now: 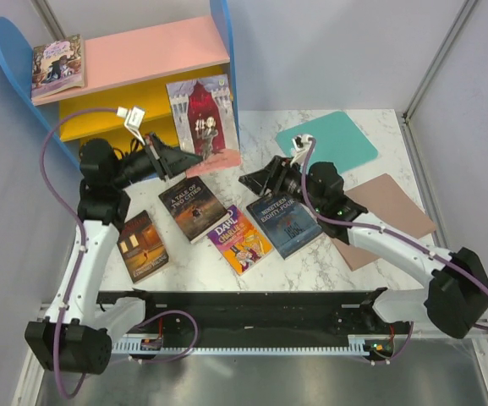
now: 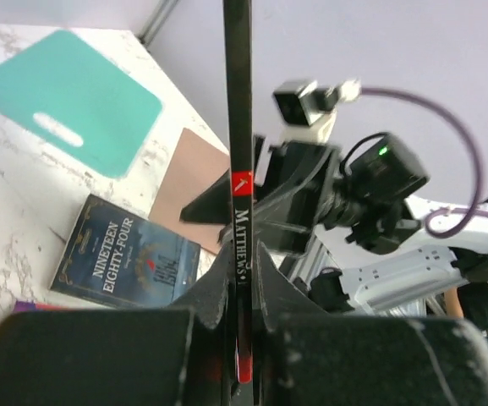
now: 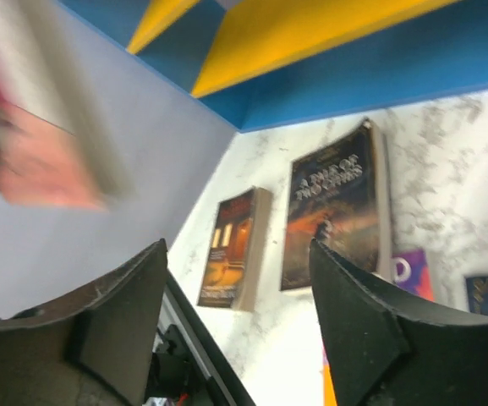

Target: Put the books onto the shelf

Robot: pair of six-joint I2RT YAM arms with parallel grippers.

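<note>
My left gripper raises the dark red book (image 1: 203,118) outward over the pink top shelf next and lowers it there.
My left gripper (image 1: 178,159) is shut on a dark red book (image 1: 203,118) and holds it upright in front of the shelf (image 1: 142,51), its spine (image 2: 238,169) pinched between my fingers (image 2: 218,283). My right gripper (image 1: 248,182) stands open just right of that book, holding nothing; its fingertips (image 3: 161,245) are wide apart. One book (image 1: 57,66) lies on the pink top board. On the table lie A Tale of Two Cities (image 1: 193,207), a brown-orange book (image 1: 144,245), a purple-yellow Dahl book (image 1: 240,240) and Nineteen Eighty-Four (image 1: 290,225).
A teal mat (image 1: 338,139) with a handle hole lies at the back right, and a pinkish-brown mat (image 1: 387,211) lies under the right arm. The shelf's yellow lower board (image 1: 125,106) and blue side (image 1: 224,51) stand close behind the held book.
</note>
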